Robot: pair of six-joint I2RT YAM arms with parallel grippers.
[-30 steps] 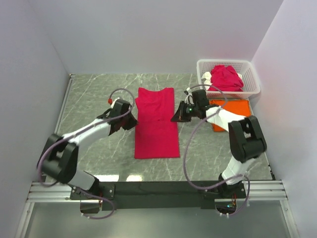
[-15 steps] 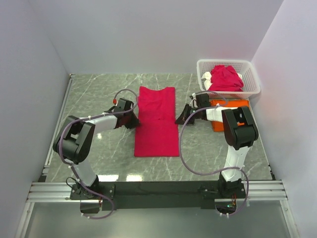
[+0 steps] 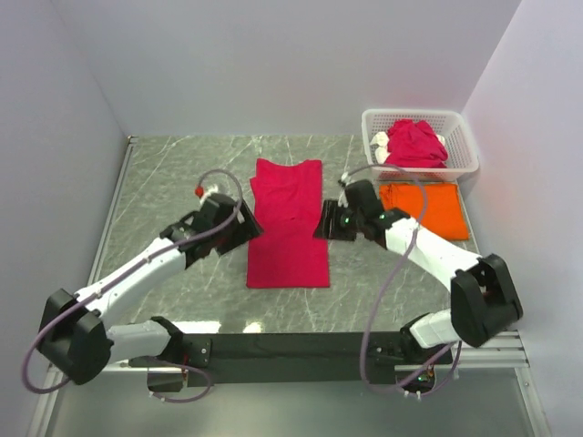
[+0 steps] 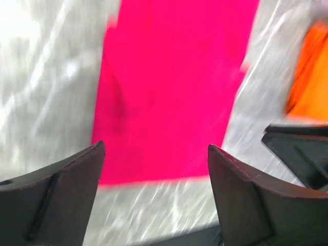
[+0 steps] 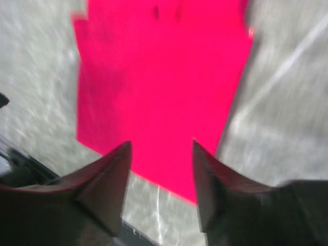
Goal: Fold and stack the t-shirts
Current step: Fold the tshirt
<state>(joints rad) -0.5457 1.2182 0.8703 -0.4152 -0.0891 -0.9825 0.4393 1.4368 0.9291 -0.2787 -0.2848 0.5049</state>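
The crimson shirt's near corner farther from the orange shirt gets my left gripper next, which moves back and down onto it, since it lies bare below, toward my base.
A crimson-pink t-shirt [image 3: 288,228], folded into a long narrow strip, lies flat in the middle of the table. My left gripper [image 3: 240,231] hovers at its left edge, and its wrist view shows the gripper [image 4: 155,148] open above the shirt [image 4: 174,87] with nothing between the fingers. My right gripper [image 3: 326,223] hovers at the shirt's right edge; this gripper [image 5: 161,143] is open too, empty, over the cloth [image 5: 159,77]. An orange t-shirt [image 3: 422,208] lies folded at the right. More crimson shirts [image 3: 414,143] are heaped in the basket.
The white lattice basket [image 3: 463,146] stands at the back right, just behind the orange shirt. Walls close the table on the left, back and right. In the left wrist view the orange shirt [image 4: 310,77] and the dark right gripper [image 4: 300,148] show at the right.
Both grippers have opened and let go of the crimson shirt's edges. They have drawn slightly toward the near side, and the right arm has swung off the orange shirt.
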